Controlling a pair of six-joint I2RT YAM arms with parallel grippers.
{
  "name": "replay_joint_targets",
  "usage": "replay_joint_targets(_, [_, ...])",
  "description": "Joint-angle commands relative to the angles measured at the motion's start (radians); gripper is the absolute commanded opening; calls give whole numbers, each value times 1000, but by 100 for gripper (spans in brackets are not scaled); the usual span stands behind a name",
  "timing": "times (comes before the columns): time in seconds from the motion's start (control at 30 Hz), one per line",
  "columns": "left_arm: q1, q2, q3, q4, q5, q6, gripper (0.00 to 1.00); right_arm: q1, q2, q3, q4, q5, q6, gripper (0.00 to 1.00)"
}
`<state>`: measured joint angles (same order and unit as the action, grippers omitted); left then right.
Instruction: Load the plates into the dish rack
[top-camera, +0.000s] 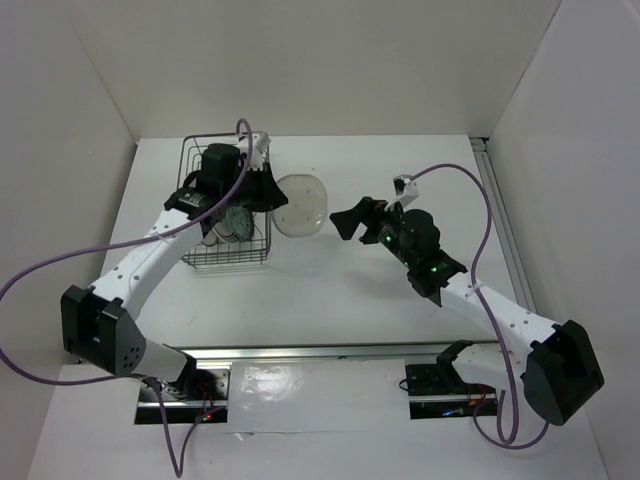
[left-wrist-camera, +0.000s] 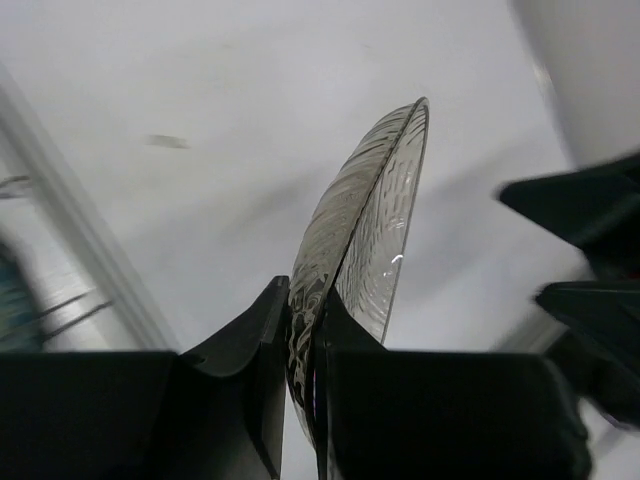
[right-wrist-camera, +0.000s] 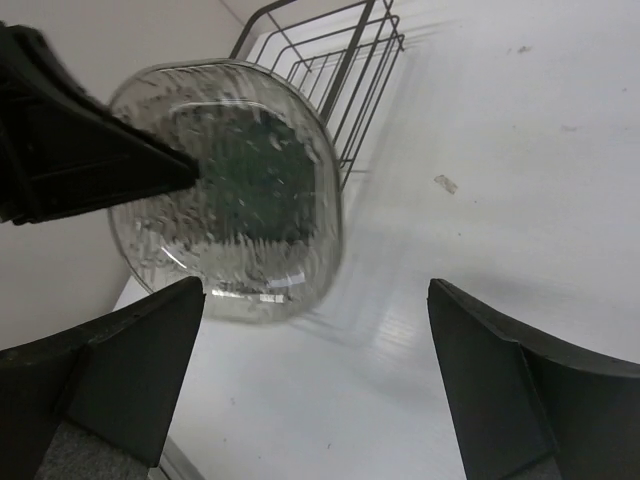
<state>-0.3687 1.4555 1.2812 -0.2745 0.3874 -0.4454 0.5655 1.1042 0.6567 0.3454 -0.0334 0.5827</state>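
My left gripper holds the plate and next moves to the left in the top view, turns downward and lowers it. It then lets go of the plate beside the standing plates, where the rack (top-camera: 200, 256) has room.
My left gripper (top-camera: 268, 192) is shut on the edge of a small beige-grey, translucent ribbed plate (top-camera: 301, 206) and holds it just right of the dish rack (top-camera: 200, 256), a dark wire basket. In the left wrist view the plate (left-wrist-camera: 375, 215) stands on edge between my closed fingers (left-wrist-camera: 250, 340). The right wrist view shows the same plate (right-wrist-camera: 235, 190) above the table, with the rack (right-wrist-camera: 340, 50) behind it. At least one other plate (top-camera: 232, 226) stands in the rack, mostly hidden by my left arm. My right gripper (top-camera: 347, 222) is open and empty, just right of the held plate.
White walls close in the table at the back and on both sides. A metal rail (top-camera: 505, 230) runs along the table's right edge. Purple cables (top-camera: 480, 215) hang from both arms. A small mark (right-wrist-camera: 446, 184) lies on the white table top.
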Motion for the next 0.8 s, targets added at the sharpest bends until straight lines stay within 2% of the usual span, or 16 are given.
replay_joint_targets(0.0, [7,-122,96,-116,-420,97,0,5,-33,44,-3,69,-12,100])
replay_joint_targets(0.07, [7,-153,96,-146,-545,137,0,5,-43,34,-29,90,-12,100])
replay_joint_targets(0.1, [7,-176,96,-146,-659,170,0,5,-43,34,-29,90,-12,100])
replay_joint_targets(0.23, [7,-187,86,-146,-838,206,0,5,-43,5,-40,90,-12,100])
replay_joint_targets(0.5, [7,-38,129,-204,-1027,195,0,5,-63,-34,-40,70,-21,100])
replay_joint_targets(0.77, [7,51,159,-213,-1048,166,0,5,-81,-80,-17,61,-21,100])
